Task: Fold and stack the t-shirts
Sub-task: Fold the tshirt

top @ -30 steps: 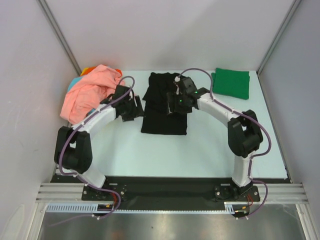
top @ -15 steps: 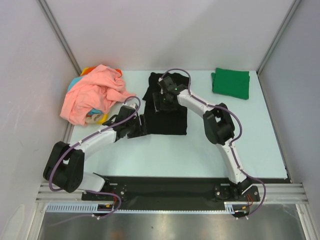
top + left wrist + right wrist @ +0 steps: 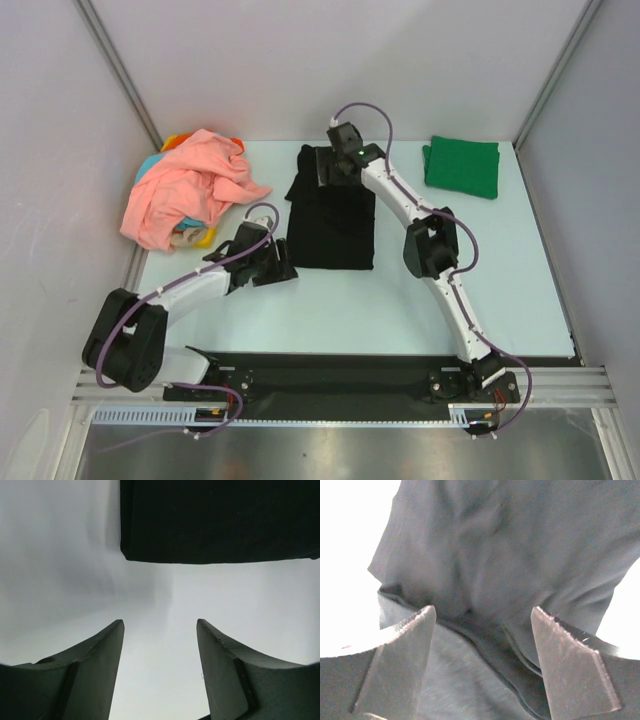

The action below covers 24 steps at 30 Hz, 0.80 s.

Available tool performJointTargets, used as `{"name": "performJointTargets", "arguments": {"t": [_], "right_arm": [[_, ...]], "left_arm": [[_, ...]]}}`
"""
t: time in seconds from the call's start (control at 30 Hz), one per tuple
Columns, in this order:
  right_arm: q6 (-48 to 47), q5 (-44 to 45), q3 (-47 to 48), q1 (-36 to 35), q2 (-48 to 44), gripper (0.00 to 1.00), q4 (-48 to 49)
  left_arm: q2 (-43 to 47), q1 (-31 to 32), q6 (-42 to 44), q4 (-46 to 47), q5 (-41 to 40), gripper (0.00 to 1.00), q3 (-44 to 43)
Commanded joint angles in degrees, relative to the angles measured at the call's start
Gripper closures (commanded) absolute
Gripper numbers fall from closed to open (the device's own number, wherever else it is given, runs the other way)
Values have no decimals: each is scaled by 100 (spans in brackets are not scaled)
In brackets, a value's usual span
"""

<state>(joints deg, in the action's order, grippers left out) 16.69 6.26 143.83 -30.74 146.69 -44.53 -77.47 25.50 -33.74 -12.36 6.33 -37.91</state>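
Bare tabletop is still between my left gripper's open fingers and the cloth, so next I need to move them outward onto the black t-shirt's nearest corner and close there.
A black t-shirt [image 3: 332,222] lies partly folded as a long strip in the middle of the table. My left gripper [image 3: 284,270] is low on the table just off its near-left corner, open and empty. In the left wrist view that gripper [image 3: 160,625] faces the shirt's corner [image 3: 127,555] across bare table. My right gripper [image 3: 326,170] reaches over the shirt's far end. It [image 3: 482,612] stands open above the black cloth [image 3: 510,540], with layered folded edges between its fingers. A folded green t-shirt [image 3: 462,166] lies at the far right.
A loose heap at the far left has a salmon-pink shirt [image 3: 180,192] on top, with orange [image 3: 176,142], teal [image 3: 150,166] and yellow [image 3: 192,236] cloth showing under it. Grey walls and metal posts close in the table's far side and both sides.
My left gripper slid nearer along the black shirt's left edge to its near-left corner. My right arm stretched out and carried its gripper from the shirt's middle to its far end.
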Motion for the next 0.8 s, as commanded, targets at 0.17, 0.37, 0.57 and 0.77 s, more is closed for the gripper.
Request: {"name": "performJointTargets", "arguments": {"t": [0.17,0.37,0.57,0.77], "right_arm": [[-579,640,-1108,77,-1589,15,1016],[-10,227,-3894,103,-3285,15,1465],[906,-1389,-6932,332,-4770,13,2527],[1257,-1970,-8361,402,-5274,14,3300]], "left_arm": [[285,17,-159,225,0,34,-41],[4,8,-195,383,35,28,-225],[-136,-203,-361,761,211,18,-252],[-242,-501,-406,1060,369,20,-234]]}}
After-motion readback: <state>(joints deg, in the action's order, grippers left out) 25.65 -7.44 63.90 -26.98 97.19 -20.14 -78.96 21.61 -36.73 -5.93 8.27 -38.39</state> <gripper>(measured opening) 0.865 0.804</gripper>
